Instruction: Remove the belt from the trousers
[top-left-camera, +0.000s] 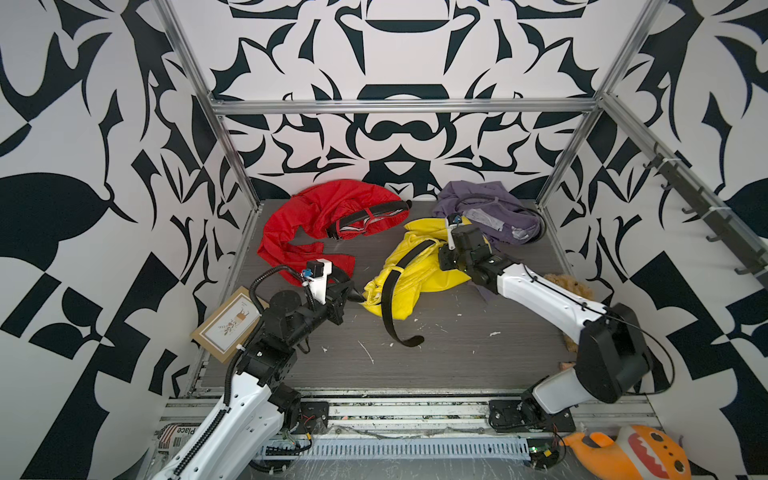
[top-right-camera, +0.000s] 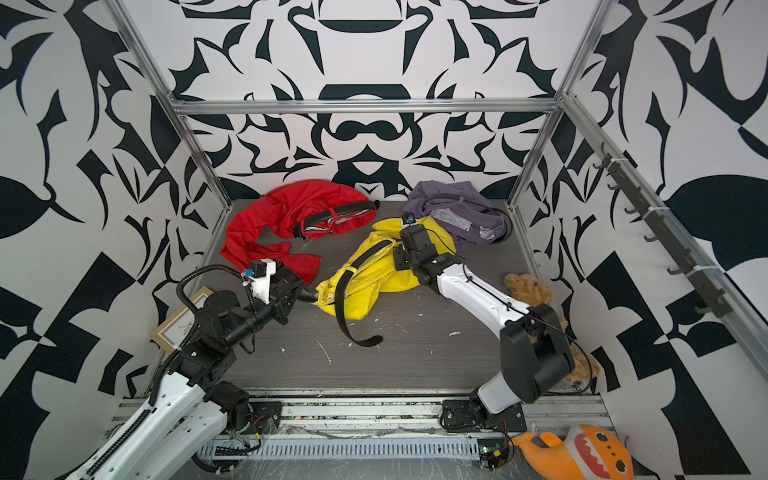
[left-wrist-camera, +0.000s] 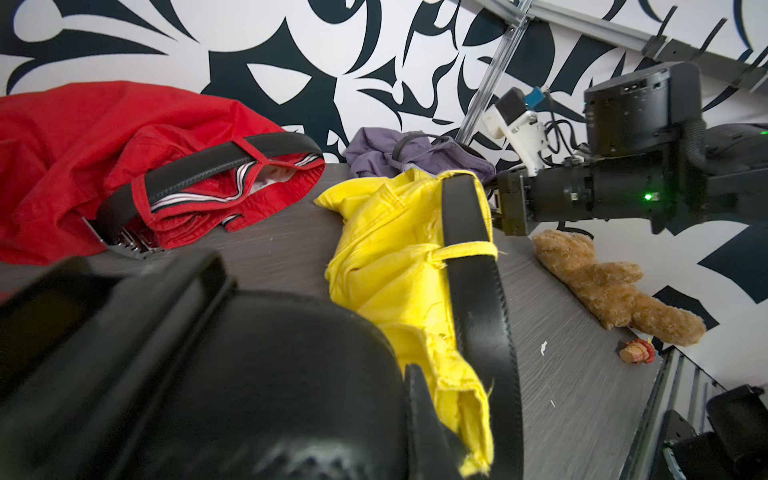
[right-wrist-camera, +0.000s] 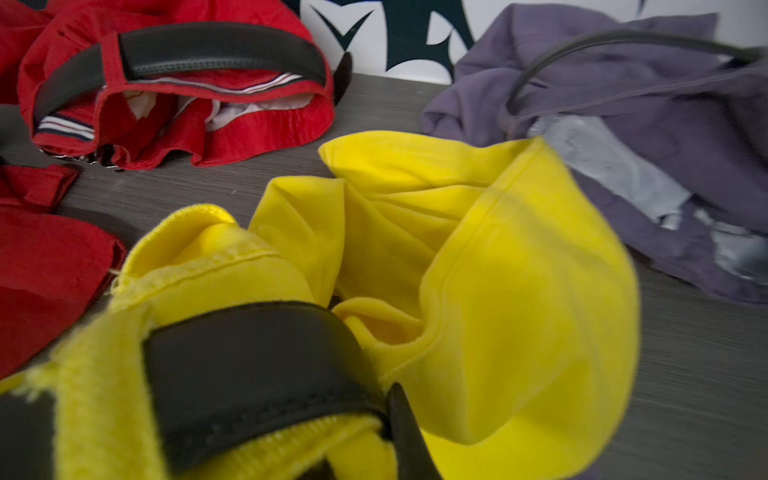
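The waistband between both grippers is crumpled, so the robot's left gripper should next move away from the right gripper toward the red trousers' near leg (top-left-camera: 344, 263) and let go beside it.
Yellow trousers (top-left-camera: 419, 272) (top-right-camera: 374, 276) lie crumpled mid-table with a black belt (top-left-camera: 390, 309) (top-right-camera: 341, 299) threaded through their loops. The belt's free end curls onto the table (top-left-camera: 409, 340). My left gripper (top-left-camera: 358, 296) (left-wrist-camera: 409, 415) is shut, pinching the black belt by the near corner of the yellow waistband (left-wrist-camera: 461, 399). At the far part of the waistband my right gripper (top-left-camera: 439, 249) (right-wrist-camera: 386, 436) is shut on the belt (right-wrist-camera: 249, 365), where the strap runs under a yellow loop. Most of its fingers are hidden by cloth.
Red trousers (top-left-camera: 307, 220) with their own belt lie back left, and purple trousers (top-left-camera: 486, 208) back right. A brown teddy bear (top-left-camera: 571, 286) lies by the right arm. A framed card (top-left-camera: 228, 326) leans at the left edge. An orange plush (top-left-camera: 631, 453) sits off the table.
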